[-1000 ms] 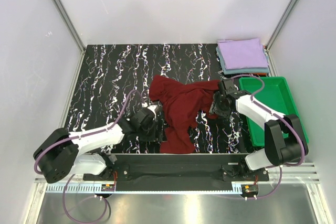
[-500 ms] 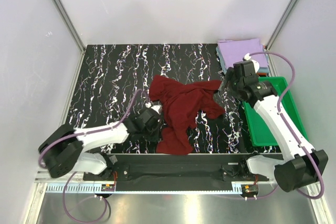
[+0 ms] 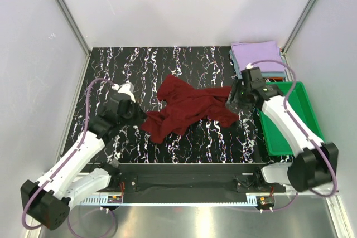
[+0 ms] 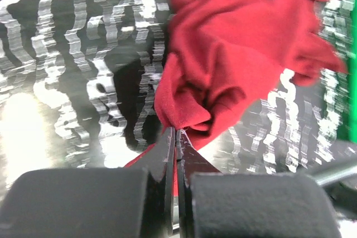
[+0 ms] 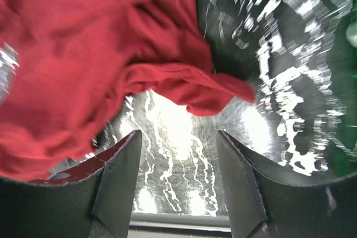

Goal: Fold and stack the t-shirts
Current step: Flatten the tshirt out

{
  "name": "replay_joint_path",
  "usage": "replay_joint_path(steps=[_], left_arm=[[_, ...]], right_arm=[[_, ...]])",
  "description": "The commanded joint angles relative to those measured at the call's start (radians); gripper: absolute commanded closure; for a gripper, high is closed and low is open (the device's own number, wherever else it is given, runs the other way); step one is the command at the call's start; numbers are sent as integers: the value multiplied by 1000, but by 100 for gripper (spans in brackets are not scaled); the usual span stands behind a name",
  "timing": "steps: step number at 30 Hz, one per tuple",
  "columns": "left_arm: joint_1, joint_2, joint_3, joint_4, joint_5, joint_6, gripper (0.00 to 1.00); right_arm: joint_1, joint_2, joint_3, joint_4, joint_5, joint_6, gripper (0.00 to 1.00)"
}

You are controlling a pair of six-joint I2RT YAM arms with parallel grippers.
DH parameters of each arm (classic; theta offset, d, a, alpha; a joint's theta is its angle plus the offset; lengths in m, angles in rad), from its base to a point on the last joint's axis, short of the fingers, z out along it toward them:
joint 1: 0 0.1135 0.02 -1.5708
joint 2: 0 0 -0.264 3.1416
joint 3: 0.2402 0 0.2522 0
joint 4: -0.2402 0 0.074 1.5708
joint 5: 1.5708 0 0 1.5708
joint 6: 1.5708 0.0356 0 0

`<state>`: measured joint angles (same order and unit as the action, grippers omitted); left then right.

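Note:
The raised fold at the shirt's end [image 3: 227,115] [image 5: 185,72] is by the green tray, below my right gripper. My right gripper will next move its open fingers down around that standing fold.
A crumpled dark maroon t-shirt [image 3: 187,108] lies in the middle of the black marbled table [image 3: 128,71]. My left gripper [image 3: 135,116] is shut on the shirt's left hem, and the wrist view shows the cloth [image 4: 234,54] pinched between the closed fingers [image 4: 167,154]. My right gripper [image 3: 233,102] hovers at the shirt's right edge with its jaws open and nothing between them; the maroon cloth [image 5: 83,71] lies on the table just beyond its fingertips [image 5: 125,160]. A folded lavender t-shirt [image 3: 256,56] rests on a grey-blue one [image 3: 276,74] at the back right.
A green plastic tray [image 3: 298,121] sits along the right side, next to my right arm. White walls with metal posts close in the table on three sides. A metal rail runs along the near edge.
My left gripper shut on the shirt's hem and pulled it up and to the left, stretching the cloth out. My right gripper let go, rose toward the stack, then came back to the shirt's right edge.

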<state>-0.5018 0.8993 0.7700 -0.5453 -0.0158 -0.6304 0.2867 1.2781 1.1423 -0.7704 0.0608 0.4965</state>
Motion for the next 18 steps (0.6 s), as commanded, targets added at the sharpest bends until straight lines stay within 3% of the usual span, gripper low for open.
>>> replay_joint_path(steps=[1, 8, 15, 18], left_arm=[[83, 7, 8, -61, 43, 70, 100], [288, 13, 9, -51, 129, 103, 100], [333, 44, 20, -45, 125, 121, 100], [347, 58, 15, -28, 119, 121, 100]], right_arm=[[-3, 76, -71, 107, -127, -4, 37], [-1, 213, -145, 204, -106, -3, 34], [-3, 283, -151, 227, -69, -41, 31], [-1, 283, -125, 162, -18, 9, 32]])
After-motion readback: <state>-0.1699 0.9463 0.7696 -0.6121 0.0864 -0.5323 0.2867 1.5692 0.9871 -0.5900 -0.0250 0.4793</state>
